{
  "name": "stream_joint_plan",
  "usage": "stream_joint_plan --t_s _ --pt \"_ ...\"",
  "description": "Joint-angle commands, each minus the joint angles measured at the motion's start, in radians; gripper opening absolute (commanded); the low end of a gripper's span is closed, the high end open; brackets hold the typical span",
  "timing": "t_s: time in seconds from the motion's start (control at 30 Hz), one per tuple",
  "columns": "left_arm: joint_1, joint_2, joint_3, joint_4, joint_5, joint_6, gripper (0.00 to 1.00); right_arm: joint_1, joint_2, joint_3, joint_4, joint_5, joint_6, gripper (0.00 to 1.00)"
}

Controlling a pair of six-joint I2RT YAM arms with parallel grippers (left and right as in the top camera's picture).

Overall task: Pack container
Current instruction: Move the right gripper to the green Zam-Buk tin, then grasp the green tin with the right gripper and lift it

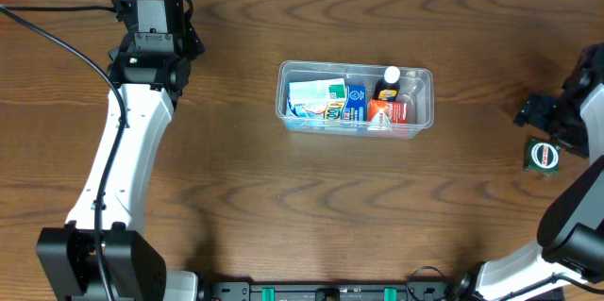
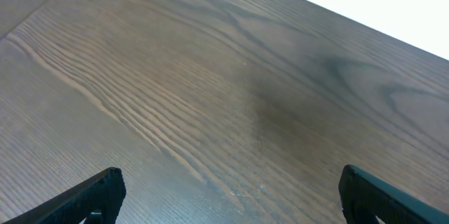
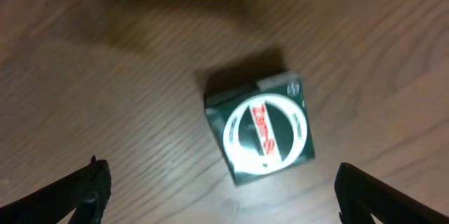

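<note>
The dark green box [image 1: 543,156] [image 3: 262,131] lies at an angle, so my right gripper will next move its fingers down and back astride it and turn square to its sides.
The clear plastic container [image 1: 427,112] sits mid-table and holds several small boxes and a small bottle with a white cap [image 1: 391,75]. A dark green box with a white ring and red lettering [image 1: 542,156] lies on the table at the far right; in the right wrist view it [image 3: 263,129] lies between and beyond my open fingers. My right gripper [image 3: 224,189] is open and empty, just above that box. My left gripper [image 2: 228,196] is open and empty over bare wood at the far left back of the table [image 1: 156,18].
The wooden table's back edge [image 2: 337,13] runs close behind the left gripper. A black cable [image 1: 57,27] trails across the back left corner.
</note>
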Motion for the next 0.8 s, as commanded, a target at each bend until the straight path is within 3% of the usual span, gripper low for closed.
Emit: stream_joint_plan --t_s 0.0,0.13,0.53,0.77 --pt "0.003 0.002 0.003 0.0 -0.012 -0.013 0.98 -0.048 0.006 -0.006 0.028 -0.077 -0.157 0.99" --pt "0.003 0.002 0.003 0.0 -0.012 -0.013 0.98 -0.087 0.011 -0.006 0.052 -0.13 -0.295 0.99" --pt "0.003 0.002 0.003 0.0 -0.012 -0.013 0.98 -0.14 0.013 -0.054 0.066 -0.16 -0.342 0.99" --pt "0.003 0.002 0.003 0.0 -0.012 -0.013 0.98 -0.14 0.013 -0.191 0.188 -0.16 -0.354 0.99"
